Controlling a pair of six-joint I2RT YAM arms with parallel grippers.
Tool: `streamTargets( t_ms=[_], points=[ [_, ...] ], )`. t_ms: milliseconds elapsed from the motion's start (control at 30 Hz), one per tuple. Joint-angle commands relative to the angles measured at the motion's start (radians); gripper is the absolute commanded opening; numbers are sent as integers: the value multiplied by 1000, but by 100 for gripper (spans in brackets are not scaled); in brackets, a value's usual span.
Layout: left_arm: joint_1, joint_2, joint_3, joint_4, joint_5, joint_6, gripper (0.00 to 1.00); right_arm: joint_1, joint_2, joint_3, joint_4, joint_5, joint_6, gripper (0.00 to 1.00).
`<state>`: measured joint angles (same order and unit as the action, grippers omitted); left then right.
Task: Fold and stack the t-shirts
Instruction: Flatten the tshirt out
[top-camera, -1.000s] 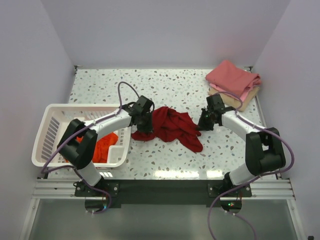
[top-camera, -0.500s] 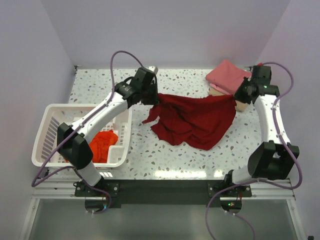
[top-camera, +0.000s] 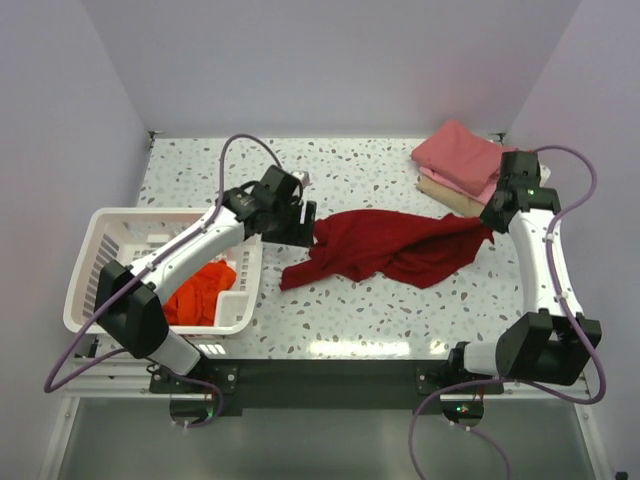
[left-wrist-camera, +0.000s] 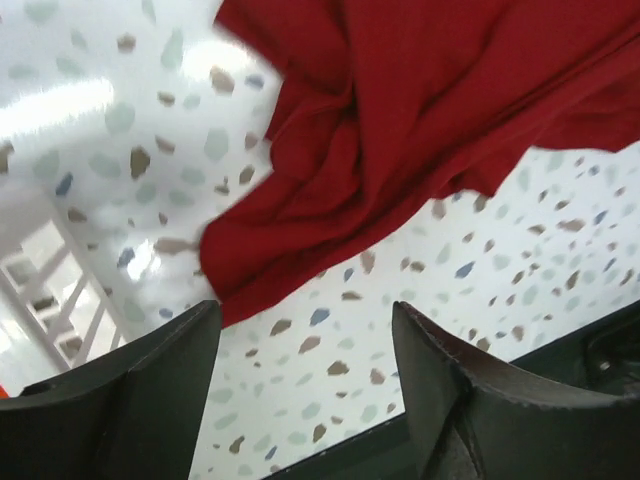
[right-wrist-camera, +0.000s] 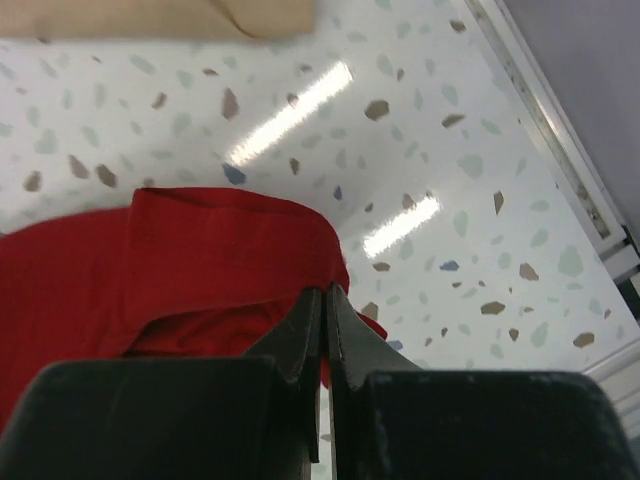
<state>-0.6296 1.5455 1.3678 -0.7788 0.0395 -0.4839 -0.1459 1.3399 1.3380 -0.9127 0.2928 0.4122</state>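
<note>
The crimson t-shirt's near corner by the basket juts out over bare tabletop, so my left gripper comes back and down onto that corner next to close.
The large dark crimson t-shirt lies crumpled across the middle of the table, also seen in the left wrist view. My left gripper is open at the shirt's left end, its jaws wide apart over bare table with no cloth between them. My right gripper is shut on the shirt's right edge, red cloth bunched at its closed tips. The orange-red t-shirt sits in the basket. The folded pink t-shirt rests on the tan one at the back right.
The white slotted basket stands at the left, its rim close to my left arm and visible in the left wrist view. The table's right edge rail runs near my right gripper. The tan cloth is just beyond it.
My left gripper has opened and let go of the crimson shirt, which dropped from being stretched between both grippers onto the table. Both grippers went up; the right stays shut.
</note>
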Motion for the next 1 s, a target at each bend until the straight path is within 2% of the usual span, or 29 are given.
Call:
streamTargets(
  t_ms=[0, 267, 433, 600, 967],
  points=[
    [-2, -58, -117, 36, 0, -19, 76, -11, -41, -123, 1, 71, 23, 0],
    [-16, 4, -208, 111, 72, -29, 72, -12, 5, -148, 17, 26, 51, 0],
    [-31, 36, -243, 69, 122, -15, 67, -14, 21, -137, 26, 11, 56, 0],
    [-77, 33, -329, 98, 143, -61, 62, -14, 30, -126, 26, 16, 46, 0],
    [-145, 149, -306, 43, 65, -120, 56, -14, 48, -115, 41, -17, 30, 0]
  ],
)
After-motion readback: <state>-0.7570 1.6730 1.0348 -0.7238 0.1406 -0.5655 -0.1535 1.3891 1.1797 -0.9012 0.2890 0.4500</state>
